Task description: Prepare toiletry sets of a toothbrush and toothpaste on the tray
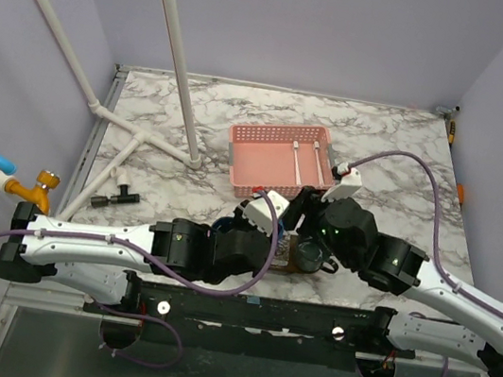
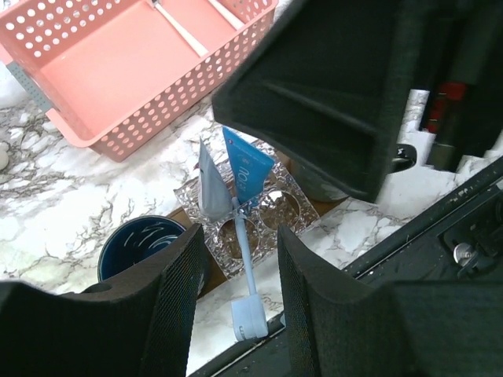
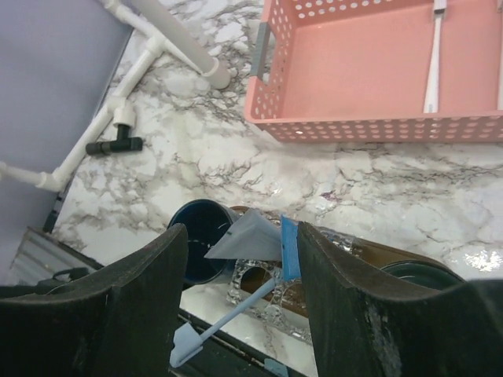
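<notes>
My right gripper needs to move outward and down onto the handle of the toothbrush nearer the basket's middle, because the handle is farther outward and lower than the gripper.
A pale toothbrush (image 2: 243,255) leans in a clear plastic holder (image 2: 271,212) on the brown tray (image 3: 397,258), head end over the table's near edge. Two toothpaste tubes stand in the holder, one grey-white (image 2: 212,188) and one blue (image 2: 248,174). My left gripper (image 2: 242,243) is open and straddles the toothbrush, with a gap on each side. My right gripper (image 3: 240,232) is open above the same holder, the tubes between its fingers, and touches nothing. Two more toothbrushes (image 1: 297,163) lie in the pink basket (image 1: 255,165).
A dark blue cup (image 2: 138,248) stands at the tray's left end and another dark cup (image 3: 420,275) at its right. Both arms crowd together over the tray (image 1: 282,251). White pipes (image 1: 159,140) and a black fitting (image 3: 115,145) lie at the far left.
</notes>
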Controlling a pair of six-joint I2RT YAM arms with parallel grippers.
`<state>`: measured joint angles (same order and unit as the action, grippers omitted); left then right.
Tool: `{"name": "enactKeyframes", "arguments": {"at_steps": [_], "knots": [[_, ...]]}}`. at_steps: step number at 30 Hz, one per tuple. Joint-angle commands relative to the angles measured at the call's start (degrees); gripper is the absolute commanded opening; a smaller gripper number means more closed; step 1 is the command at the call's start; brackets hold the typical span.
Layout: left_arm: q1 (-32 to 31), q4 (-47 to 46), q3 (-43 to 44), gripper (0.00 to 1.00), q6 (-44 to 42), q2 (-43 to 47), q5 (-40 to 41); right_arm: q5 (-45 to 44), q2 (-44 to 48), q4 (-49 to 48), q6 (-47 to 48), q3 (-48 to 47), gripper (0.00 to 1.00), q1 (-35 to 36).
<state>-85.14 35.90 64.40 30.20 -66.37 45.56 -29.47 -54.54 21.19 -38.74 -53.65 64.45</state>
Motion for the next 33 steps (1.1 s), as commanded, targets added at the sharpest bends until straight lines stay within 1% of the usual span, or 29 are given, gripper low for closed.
{"name": "enactKeyframes", "arguments": {"at_steps": [1,3,6,10,13,16,22,26,33], "knots": [[0.6,2.7,2.8,0.43,-3.1,0.6,-2.9,-7.1,-4.5,4.9,2.7,-5.0,0.61,0.1],[1.4,3.0,3.1,0.43,-3.9,1.3,-4.1,-8.5,-6.8,5.7,3.7,-7.1,0.6,-0.3],[3.0,3.6,3.3,0.43,-4.5,3.1,-6.2,-7.1,-9.9,6.3,5.6,-10.0,0.6,-3.2],[6.4,4.2,2.7,0.43,-5.2,6.6,-9.9,-0.8,-13.6,7.0,7.7,-12.9,0.6,-9.4],[10.1,4.4,1.8,0.44,-5.7,10.1,-13.4,4.7,-16.8,7.1,9.3,-14.6,0.6,-14.2],[14.8,4.6,0.9,0.45,-6.5,13.1,-17.7,7.8,-20.5,7.7,11.1,-16.6,0.6,-17.9],[21.3,7.8,1.9,0.47,-8.3,16.3,-22.4,15.0,-28.3,7.9,13.3,-20.0,0.6,-26.0],[28.3,9.2,2.3,0.47,-9.9,17.0,-28.7,18.5,-33.4,8.0,14.6,-22.7,0.6,-29.8],[41.7,9.4,0.3,0.46,-11.2,18.1,-39.0,20.3,-42.7,8.0,15.9,-27.1,0.59,-32.3]]}}
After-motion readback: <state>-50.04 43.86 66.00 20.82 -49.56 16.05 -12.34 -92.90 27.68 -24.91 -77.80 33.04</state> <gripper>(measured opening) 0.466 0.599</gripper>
